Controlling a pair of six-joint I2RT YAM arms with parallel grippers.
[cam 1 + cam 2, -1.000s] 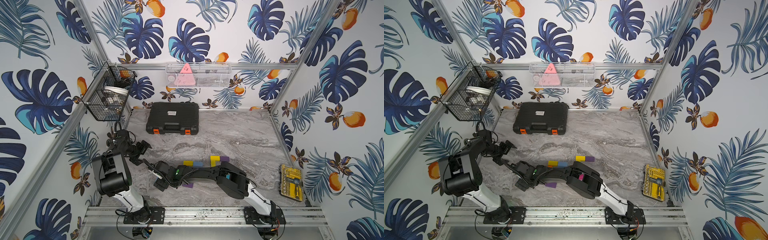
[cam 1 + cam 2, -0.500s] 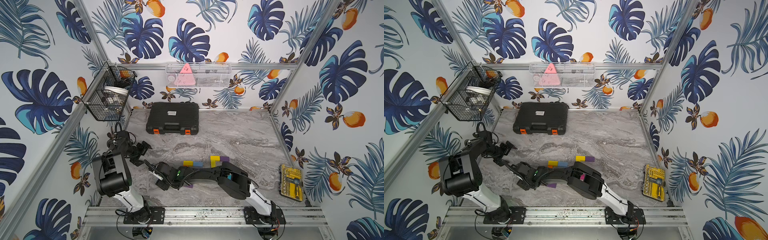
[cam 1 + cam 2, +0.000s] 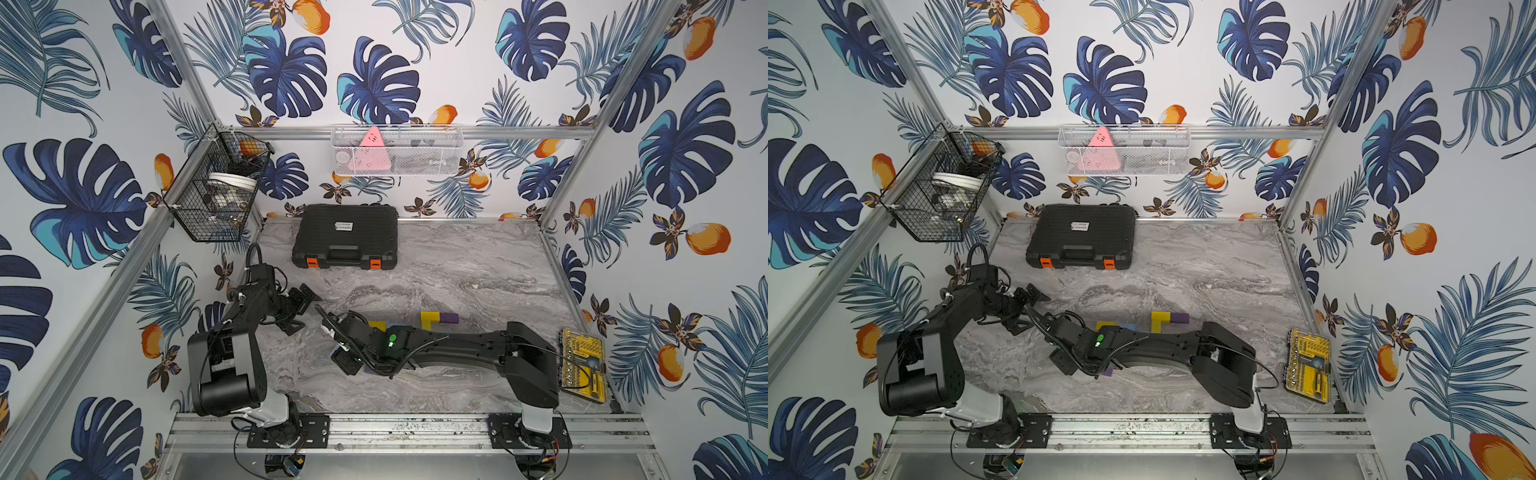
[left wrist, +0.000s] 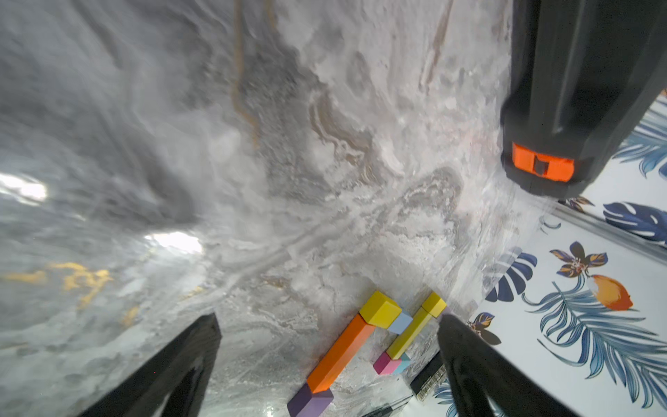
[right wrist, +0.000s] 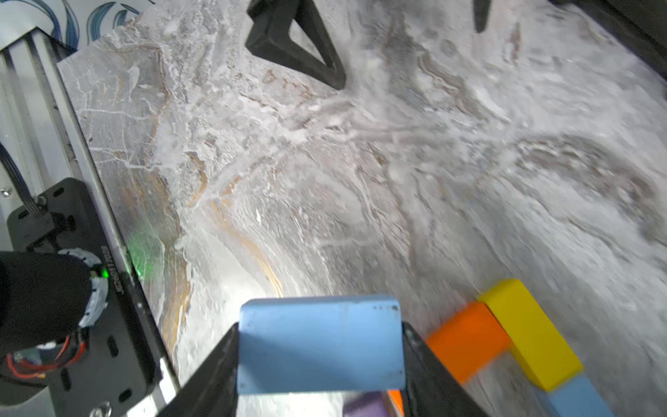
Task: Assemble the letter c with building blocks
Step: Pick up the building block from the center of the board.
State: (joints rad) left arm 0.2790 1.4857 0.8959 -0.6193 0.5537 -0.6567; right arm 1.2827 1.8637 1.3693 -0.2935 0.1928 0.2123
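Observation:
The bare floor [image 3: 1125, 373] beside the purple block is below my right gripper, toward its arm's base. My right gripper will move past the orange block and down next to release.
My right gripper [image 5: 319, 335] is shut on a light blue block [image 5: 319, 346], low over the marble floor at front centre [image 3: 345, 355]. Just beside it lie an orange block [image 5: 465, 339], a yellow block [image 5: 527, 332], another light blue one [image 5: 577, 397] and a purple one [image 5: 364, 406]. The left wrist view shows the laid-out blocks: a long orange block [image 4: 339, 355] with a purple block [image 4: 310, 400] at one end and a yellow cube [image 4: 379, 309] at the other, plus a long yellow block [image 4: 409, 337] ending in a magenta block [image 4: 384, 363]. My left gripper [image 3: 301, 309] stands open and empty, left of them.
A black case [image 3: 345, 237] lies at the back left. A yellow bit-set box [image 3: 584, 365] sits by the right wall. A wire basket [image 3: 216, 183] hangs on the left post and a white mesh basket [image 3: 397, 151] on the back rail. The right arm [image 3: 457, 349] stretches across the front.
The right jaws have closed on the light blue block, and that gripper has shifted slightly to the right. The left arm has also shifted slightly to the right.

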